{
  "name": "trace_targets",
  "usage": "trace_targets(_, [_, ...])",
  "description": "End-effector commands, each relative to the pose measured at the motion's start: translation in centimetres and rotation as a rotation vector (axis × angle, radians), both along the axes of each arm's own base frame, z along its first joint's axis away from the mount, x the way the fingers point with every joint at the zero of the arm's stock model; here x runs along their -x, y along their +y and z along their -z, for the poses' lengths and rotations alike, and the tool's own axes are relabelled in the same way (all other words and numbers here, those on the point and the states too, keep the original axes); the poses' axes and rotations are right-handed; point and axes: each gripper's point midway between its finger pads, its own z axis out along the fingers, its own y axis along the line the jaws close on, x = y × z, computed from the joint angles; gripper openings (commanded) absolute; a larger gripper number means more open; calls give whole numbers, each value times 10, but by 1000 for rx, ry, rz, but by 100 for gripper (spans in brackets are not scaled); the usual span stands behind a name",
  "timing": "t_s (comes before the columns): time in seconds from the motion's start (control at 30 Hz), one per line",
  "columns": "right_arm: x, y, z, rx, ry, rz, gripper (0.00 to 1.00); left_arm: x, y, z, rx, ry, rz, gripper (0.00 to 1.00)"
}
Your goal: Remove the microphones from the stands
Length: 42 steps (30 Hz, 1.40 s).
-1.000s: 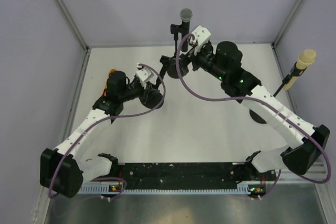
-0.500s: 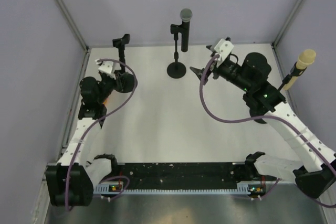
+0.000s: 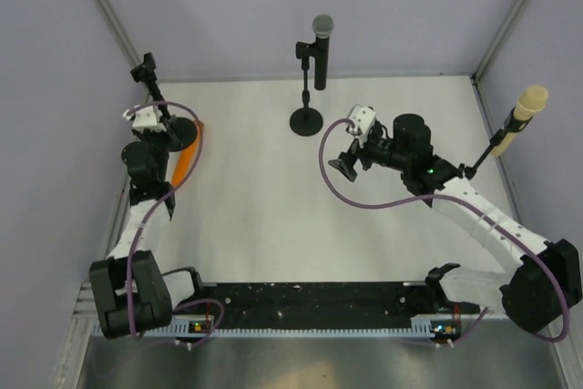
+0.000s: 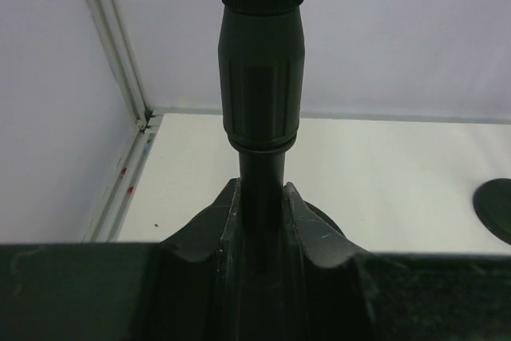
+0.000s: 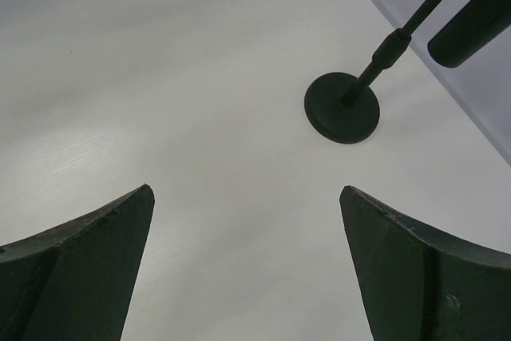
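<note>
The clip of the stand is empty, so my left gripper should next lower the stand's base to the tabletop below, beside the orange object, and let go of the pole.
A black microphone with a grey head (image 3: 322, 38) sits in its stand (image 3: 306, 120) at the back centre. It also shows in the right wrist view (image 5: 475, 25) above the stand's round base (image 5: 342, 108). My right gripper (image 3: 342, 168) is open and empty, in front and to the right of that stand, its jaws wide apart (image 5: 247, 193). My left gripper (image 3: 164, 127) is at the far left, shut on the pole of a second, empty stand (image 4: 262, 101) whose clip (image 3: 146, 68) holds nothing. An orange object (image 3: 189, 159) lies on the table beside it.
A beige microphone (image 3: 528, 102) stands on a third stand against the right wall. Purple cables loop from both wrists. Grey walls close the table at the back and sides. A black rail (image 3: 310, 302) runs along the near edge.
My left gripper has carried the empty stand from mid-table to the far left wall. My right gripper has pulled back from the centre stand toward the front and now points left.
</note>
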Motion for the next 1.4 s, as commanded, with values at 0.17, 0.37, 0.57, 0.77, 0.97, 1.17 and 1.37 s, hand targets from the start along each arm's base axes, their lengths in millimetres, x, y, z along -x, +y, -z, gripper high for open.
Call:
trace_targets(0.17, [34,7,5,-65,-21,-210,99,-27,58,-21,-37,-190,-219,0])
trace_targets(0.37, [35,-3,12,-101,47,-230,99,-48,82,-9,-29,-202,-251,0])
trace_targets(0.57, [35,-16,14,-130,66,-234,99,-64,104,14,-45,-206,-281,0])
trace_targets(0.77, [31,-21,17,-137,78,-220,99,-77,114,37,-59,-202,-272,0])
trace_targets(0.97, [27,-23,19,-135,78,-207,99,-87,109,51,-65,-165,-228,0])
trace_targets(1.17, [27,-23,19,-136,72,-209,99,-91,106,61,-44,-151,-198,0])
trace_targets(1.37, [28,-24,18,-138,68,-208,99,-95,109,70,-65,-140,-207,0])
